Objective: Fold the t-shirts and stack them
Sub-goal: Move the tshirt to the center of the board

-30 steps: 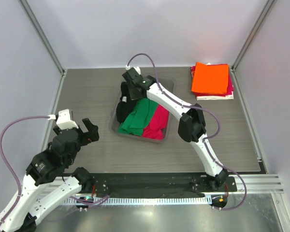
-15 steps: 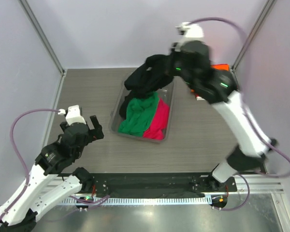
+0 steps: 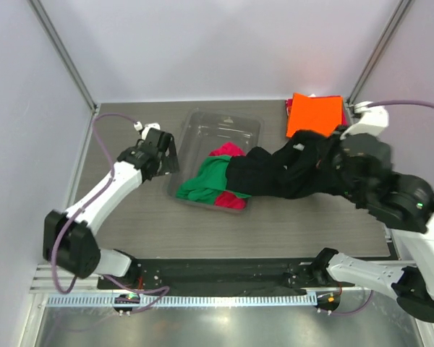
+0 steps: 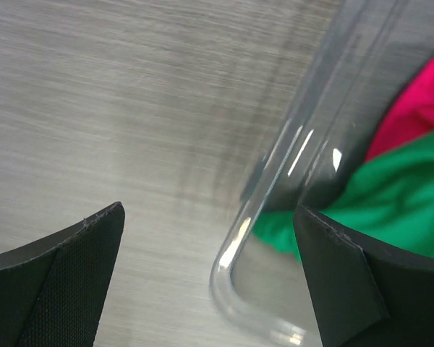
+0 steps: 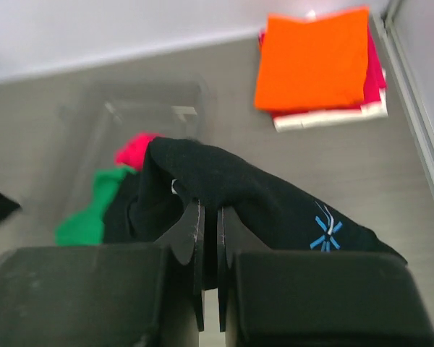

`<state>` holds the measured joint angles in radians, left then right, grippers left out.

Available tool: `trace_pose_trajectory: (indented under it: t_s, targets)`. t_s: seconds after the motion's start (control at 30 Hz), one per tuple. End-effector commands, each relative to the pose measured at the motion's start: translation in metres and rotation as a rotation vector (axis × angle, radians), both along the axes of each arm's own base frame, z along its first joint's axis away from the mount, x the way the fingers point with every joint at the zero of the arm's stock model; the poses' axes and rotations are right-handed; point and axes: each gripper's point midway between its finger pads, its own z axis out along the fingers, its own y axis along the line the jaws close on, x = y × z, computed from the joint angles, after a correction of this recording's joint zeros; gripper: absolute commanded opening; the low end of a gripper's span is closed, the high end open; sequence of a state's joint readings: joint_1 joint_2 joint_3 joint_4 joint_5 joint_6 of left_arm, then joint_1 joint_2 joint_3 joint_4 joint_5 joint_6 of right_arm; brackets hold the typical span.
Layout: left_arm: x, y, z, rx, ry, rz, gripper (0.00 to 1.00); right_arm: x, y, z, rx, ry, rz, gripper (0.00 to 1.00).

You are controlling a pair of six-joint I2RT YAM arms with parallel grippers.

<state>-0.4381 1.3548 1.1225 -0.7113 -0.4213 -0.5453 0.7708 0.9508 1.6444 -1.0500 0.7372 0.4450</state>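
The right gripper draws back and down next, releasing the black t-shirt clear of the bin (image 3: 224,126), since bare tabletop by the black bar (image 3: 309,218) lies there.
My right gripper (image 5: 210,217) is shut on a black t-shirt (image 5: 275,210) with a small blue mark. In the top view the black t-shirt (image 3: 289,172) hangs stretched from the bin's right edge toward the right gripper (image 3: 340,160). A clear plastic bin (image 3: 224,126) holds a green t-shirt (image 3: 206,181) and a pink t-shirt (image 3: 228,150). My left gripper (image 3: 166,153) is open at the bin's left wall; its wrist view shows the bin's rounded corner (image 4: 239,253) between the fingers and the green t-shirt (image 4: 390,210) inside. A folded stack topped by an orange t-shirt (image 3: 315,116) lies at the back right.
Metal frame posts (image 3: 61,54) stand at the back corners and white walls close in the cell. The grey table (image 3: 130,217) ends at a black rail (image 3: 224,275) by the arm bases.
The right arm has pulled the black t-shirt out of the bin and swung it up to the right of it. The left arm has moved from the near left up to the bin's left wall.
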Motion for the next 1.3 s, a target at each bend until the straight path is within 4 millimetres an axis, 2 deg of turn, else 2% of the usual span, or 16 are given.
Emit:
trace_pose_trajectory:
  t_s: [0.0, 0.07, 0.17, 0.27, 0.3, 0.4, 0.43, 0.73, 0.77, 0.8, 0.83, 0.93, 1.07, 1.1, 1.2, 1.27]
  targets:
    - [0.043, -0.021, -0.021, -0.053, 0.04, -0.068, 1.0, -0.01, -0.009, -0.014, 0.059, 0.023, -0.041, 0.01]
    - [0.061, -0.028, -0.03, -0.07, 0.071, -0.076, 1.0, -0.017, -0.014, -0.025, 0.052, 0.041, -0.037, 0.01]
    - [0.077, -0.047, -0.07, -0.098, 0.189, -0.118, 0.86, -0.024, -0.026, -0.033, 0.038, 0.058, -0.068, 0.01]
    - [0.087, -0.043, -0.094, -0.063, 0.259, -0.078, 0.49, -0.03, -0.032, -0.044, 0.027, 0.078, -0.08, 0.01]
    - [0.093, -0.038, -0.091, -0.046, 0.254, -0.057, 0.26, -0.033, -0.033, -0.045, 0.037, 0.081, -0.076, 0.01]
    - [0.097, 0.001, -0.094, 0.054, 0.279, 0.031, 0.0, -0.037, -0.031, -0.054, 0.059, 0.104, -0.058, 0.01]
    - [0.099, 0.013, -0.091, 0.078, 0.277, 0.051, 0.0, -0.039, -0.029, -0.056, 0.066, 0.111, -0.046, 0.01]
    - [0.111, 0.187, -0.065, 0.196, 0.308, 0.425, 0.04, -0.04, -0.021, -0.066, 0.059, 0.15, -0.013, 0.01]
    - [0.112, 0.196, -0.063, 0.21, 0.318, 0.442, 0.14, -0.04, -0.02, -0.065, 0.063, 0.15, -0.008, 0.01]
    - [0.123, 0.207, -0.059, 0.23, 0.313, 0.464, 0.51, -0.041, -0.018, -0.065, 0.066, 0.155, 0.001, 0.01]
    - [0.113, 0.221, -0.056, 0.268, 0.361, 0.503, 0.69, -0.042, -0.018, -0.065, 0.066, 0.156, 0.006, 0.01]
    - [0.12, 0.234, -0.032, 0.295, 0.329, 0.555, 0.94, -0.044, -0.018, -0.068, 0.071, 0.168, 0.013, 0.01]
    - [0.124, 0.23, 0.024, 0.292, 0.206, 0.57, 0.97, -0.046, -0.02, -0.075, 0.074, 0.176, 0.005, 0.01]
    - [0.129, 0.214, 0.048, 0.285, 0.138, 0.541, 0.97, -0.046, -0.019, -0.077, 0.077, 0.18, 0.006, 0.01]
    - [0.14, 0.164, 0.072, 0.257, 0.058, 0.407, 0.96, -0.044, -0.014, -0.087, 0.085, 0.193, 0.011, 0.01]
    - [0.152, 0.089, 0.076, 0.19, 0.02, 0.215, 0.96, -0.043, -0.008, -0.095, 0.094, 0.21, 0.022, 0.01]
